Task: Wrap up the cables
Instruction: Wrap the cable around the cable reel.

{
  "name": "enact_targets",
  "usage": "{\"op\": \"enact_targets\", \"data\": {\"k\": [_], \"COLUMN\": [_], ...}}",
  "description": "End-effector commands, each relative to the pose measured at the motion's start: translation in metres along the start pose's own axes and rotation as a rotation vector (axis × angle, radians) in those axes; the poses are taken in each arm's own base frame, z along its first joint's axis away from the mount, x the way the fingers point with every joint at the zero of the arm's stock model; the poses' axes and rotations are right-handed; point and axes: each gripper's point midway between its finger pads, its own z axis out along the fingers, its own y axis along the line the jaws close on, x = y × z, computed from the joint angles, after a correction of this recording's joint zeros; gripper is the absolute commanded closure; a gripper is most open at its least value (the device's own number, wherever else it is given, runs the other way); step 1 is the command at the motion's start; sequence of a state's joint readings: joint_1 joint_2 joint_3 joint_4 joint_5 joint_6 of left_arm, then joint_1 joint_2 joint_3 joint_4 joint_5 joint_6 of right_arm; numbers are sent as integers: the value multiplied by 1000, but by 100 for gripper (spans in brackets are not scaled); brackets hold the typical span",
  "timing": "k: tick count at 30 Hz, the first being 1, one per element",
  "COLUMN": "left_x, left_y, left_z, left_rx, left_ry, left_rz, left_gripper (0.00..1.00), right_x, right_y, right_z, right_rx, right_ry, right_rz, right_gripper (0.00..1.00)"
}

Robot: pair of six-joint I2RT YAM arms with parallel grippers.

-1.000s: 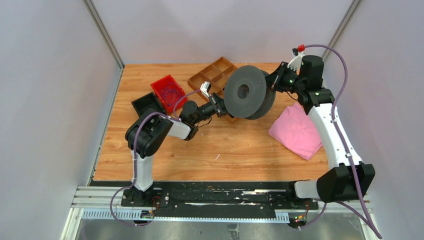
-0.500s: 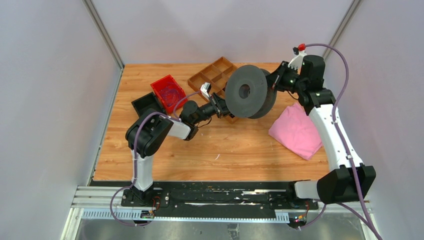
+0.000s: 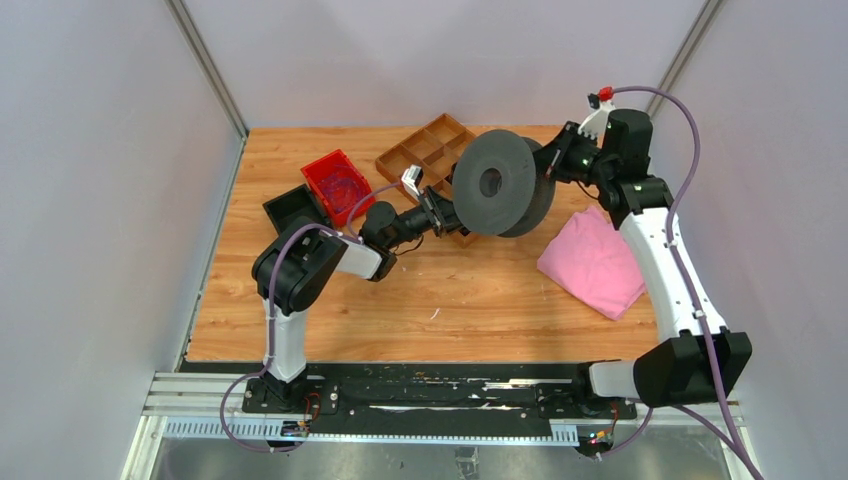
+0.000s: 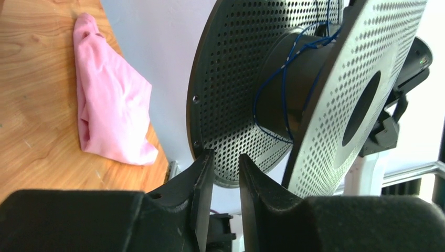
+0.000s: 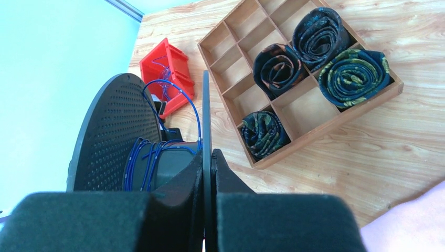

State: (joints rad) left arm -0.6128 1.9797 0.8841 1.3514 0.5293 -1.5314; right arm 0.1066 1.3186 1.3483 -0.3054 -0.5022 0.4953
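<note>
The right gripper will next bring the spool (image 3: 490, 185) it holds back and down, to release it on the bare tabletop on the tray's near side, which lies below and back.
A dark grey perforated spool (image 3: 490, 185) hangs above the table, held by its far flange, on which my right gripper (image 3: 548, 165) is shut. In the right wrist view the thin flange (image 5: 206, 105) runs between that gripper's (image 5: 207, 155) fingers. Thin blue cables (image 5: 144, 157) lie in several turns round the hub, and one loop (image 5: 195, 107) arcs above it. The left wrist view shows the same cables (image 4: 286, 79) on the hub. My left gripper (image 4: 225, 155) stands just below the spool's rim (image 4: 231, 105), slightly open, with nothing between its fingers. From above, the left gripper (image 3: 447, 213) sits at the spool's left edge.
A red bin (image 3: 337, 185) holding more blue wire (image 5: 162, 65) stands back left, with a black bin (image 3: 293, 207) beside it. A wooden divided tray (image 5: 231, 58) with rolled ties lies under the spool. A pink cloth (image 3: 592, 260) lies to the right.
The left gripper's jaws have parted a little. The spool, still held by the right gripper, has shifted slightly to the right.
</note>
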Motion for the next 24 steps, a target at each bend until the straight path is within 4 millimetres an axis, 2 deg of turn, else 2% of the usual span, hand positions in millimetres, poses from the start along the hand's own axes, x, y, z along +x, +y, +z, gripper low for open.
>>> {"op": "enact_targets", "data": {"k": [1,4,8,15,19,24], "left_x": [14,9,-9,-32,-42,-57], "left_y": [-4,11,30,47,46,28], "left_z": [-3,-11,-27,-46,-51,-53], "left_rx": [46,5,-66,-172,-201,-205], "left_ry": [62,53,23,6,6,6], "left_rz": [138,199,288,421,507,630], "left_gripper": [69,66,62,57,57,57], "right_x": [-33,-50,-66,-74,-56,-25], "right_y": [7,7,4,-5,-7,-8], "right_z": [-15,-23,-33,-51,-47,-39], "right_rx": [20,65,137,249,251,177], "right_ry": [-75,-96,-108,-121,-75,-39], "right_rz": [-21,-26,-43,-104,-190,-257], "right_gripper": [99,99,99,99,99,99]}}
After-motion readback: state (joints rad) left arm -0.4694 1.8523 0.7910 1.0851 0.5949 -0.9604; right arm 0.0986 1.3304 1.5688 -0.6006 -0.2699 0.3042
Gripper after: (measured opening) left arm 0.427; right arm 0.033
